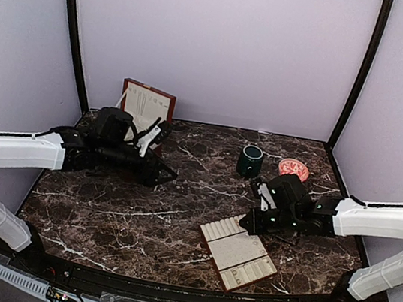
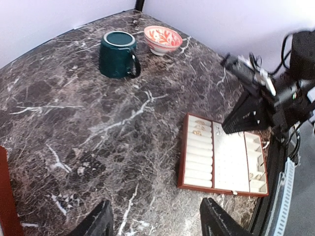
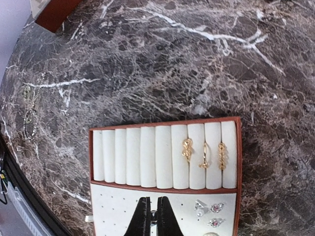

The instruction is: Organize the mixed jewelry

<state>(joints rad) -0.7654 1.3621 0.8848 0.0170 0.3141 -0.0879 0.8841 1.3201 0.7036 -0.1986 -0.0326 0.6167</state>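
I will next move my right gripper to the right in the wrist view, onto the pad beside the sparkly studs, and release its stud there, as other studs sit grouped.
The cream-padded tray [image 1: 238, 254] lies front right of centre. In the right wrist view its ring rolls [image 3: 147, 156] hold three gold rings [image 3: 204, 155], and several sparkly studs [image 3: 209, 210] sit in the dotted pad below. My right gripper [image 3: 153, 220] hovers over that pad, its jaws pinched on a tiny silvery stud [image 3: 153, 215]. It shows over the tray's far corner in the top view [image 1: 248, 223]. A thin chain [image 3: 29, 109] lies loose on the marble. My left gripper [image 2: 157, 226] is open and empty over bare marble, at back left in the top view [image 1: 164, 175].
A dark green mug [image 1: 250, 160] and a red-patterned bowl [image 1: 294, 169] stand at the back right. The red-brown wooden box [image 1: 146, 105] stands open against the back wall on the left. Curved black frame posts rise at both back corners.
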